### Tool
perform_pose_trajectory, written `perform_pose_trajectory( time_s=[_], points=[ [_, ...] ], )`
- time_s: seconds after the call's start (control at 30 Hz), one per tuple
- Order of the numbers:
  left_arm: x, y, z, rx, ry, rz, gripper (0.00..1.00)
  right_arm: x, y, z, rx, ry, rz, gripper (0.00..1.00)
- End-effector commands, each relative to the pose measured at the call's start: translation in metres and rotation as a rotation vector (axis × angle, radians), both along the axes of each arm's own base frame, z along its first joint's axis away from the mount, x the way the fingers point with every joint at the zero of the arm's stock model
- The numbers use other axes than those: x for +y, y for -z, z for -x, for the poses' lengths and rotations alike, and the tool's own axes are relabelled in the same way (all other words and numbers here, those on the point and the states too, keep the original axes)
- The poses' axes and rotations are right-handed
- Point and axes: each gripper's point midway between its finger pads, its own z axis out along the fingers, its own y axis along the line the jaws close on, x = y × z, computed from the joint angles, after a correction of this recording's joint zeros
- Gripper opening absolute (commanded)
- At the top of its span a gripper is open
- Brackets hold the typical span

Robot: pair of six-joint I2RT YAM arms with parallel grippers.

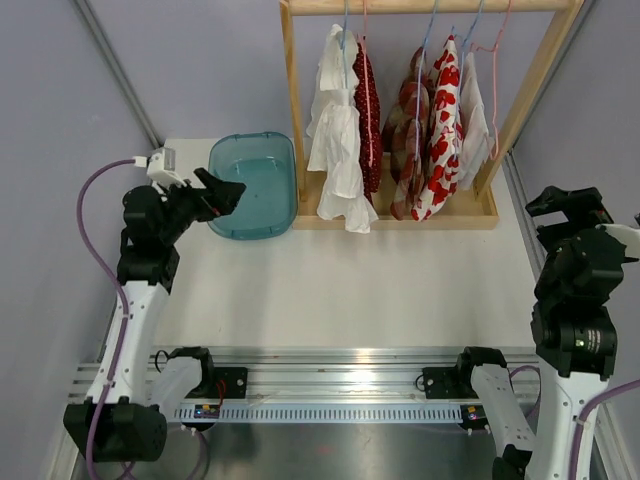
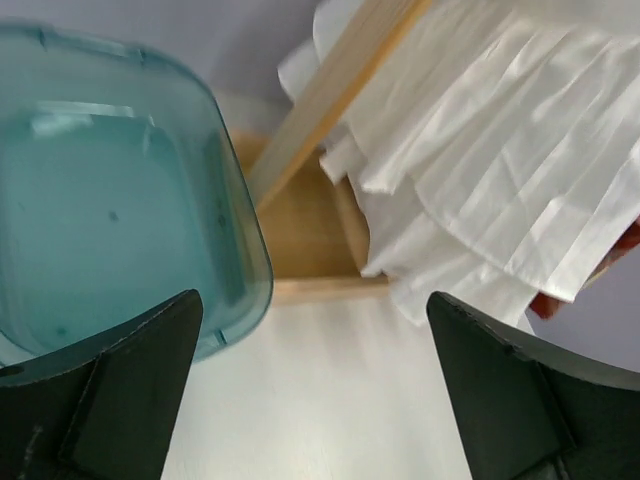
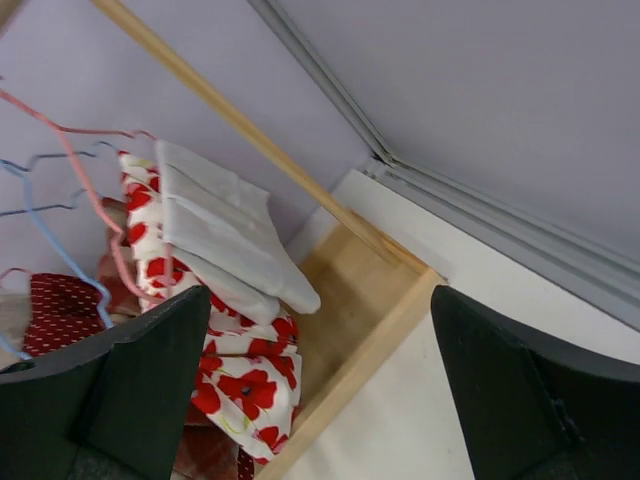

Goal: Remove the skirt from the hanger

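The pink hanger wire [image 1: 494,105] [image 3: 92,197] hangs outward of my right gripper and to its left in the top view. My right gripper should move outward and across onto it.
Several small garments hang on wire hangers [image 1: 345,25] from a wooden rack [image 1: 296,110] at the back of the table. A white pleated skirt [image 1: 336,140] hangs at the left end; it also shows in the left wrist view [image 2: 500,150]. Beside it hang dark red dotted, red-poppy [image 1: 440,130] and white pieces; the poppy piece shows in the right wrist view [image 3: 235,375]. My left gripper [image 1: 228,193] is open and empty over the teal tub's edge, left of the rack. My right gripper [image 1: 562,200] is open and empty, right of the rack.
A teal plastic tub [image 1: 253,185] stands left of the rack, seen close in the left wrist view [image 2: 90,190]. The rack's wooden base [image 3: 400,320] and right post lie before the right gripper. Grey walls close in on both sides.
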Motion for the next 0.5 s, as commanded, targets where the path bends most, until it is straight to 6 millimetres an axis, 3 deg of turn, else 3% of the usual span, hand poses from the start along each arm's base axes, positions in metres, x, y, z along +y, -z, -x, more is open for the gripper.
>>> perform_pose_trajectory(
  time_s=[0.0,0.2,0.23,0.3,0.33,0.37,0.4,0.43,0.47],
  points=[
    [-0.025,0.027,0.011,0.192,0.145,0.076,0.99,0.011,-0.044,0.006,-0.074,-0.084,0.096,0.99],
    [0.012,0.048,0.018,0.216,-0.035,-0.102,0.99,0.023,-0.146,0.019,-0.283,-0.147,0.302,0.99],
    [0.017,0.053,0.022,0.227,-0.048,-0.145,0.99,0.023,-0.150,0.003,-0.256,-0.160,0.327,1.00],
    [0.030,0.057,0.022,0.231,-0.111,-0.187,0.99,0.029,-0.177,-0.002,-0.292,-0.189,0.353,0.99],
    [0.033,0.062,0.023,0.231,-0.125,-0.200,0.99,0.028,-0.175,-0.026,-0.250,-0.205,0.363,0.99],
    [0.034,0.061,0.025,0.214,-0.135,-0.205,0.99,0.029,-0.178,-0.036,-0.240,-0.215,0.363,1.00],
    [0.036,0.062,0.026,0.203,-0.143,-0.209,0.99,0.030,-0.198,-0.033,-0.277,-0.216,0.367,0.99],
    [0.036,0.065,0.027,0.201,-0.143,-0.209,0.99,0.030,-0.189,-0.062,-0.218,-0.238,0.361,1.00],
    [0.036,0.063,0.028,0.194,-0.143,-0.207,0.99,0.033,-0.191,-0.072,-0.208,-0.264,0.364,0.99]
  ],
)
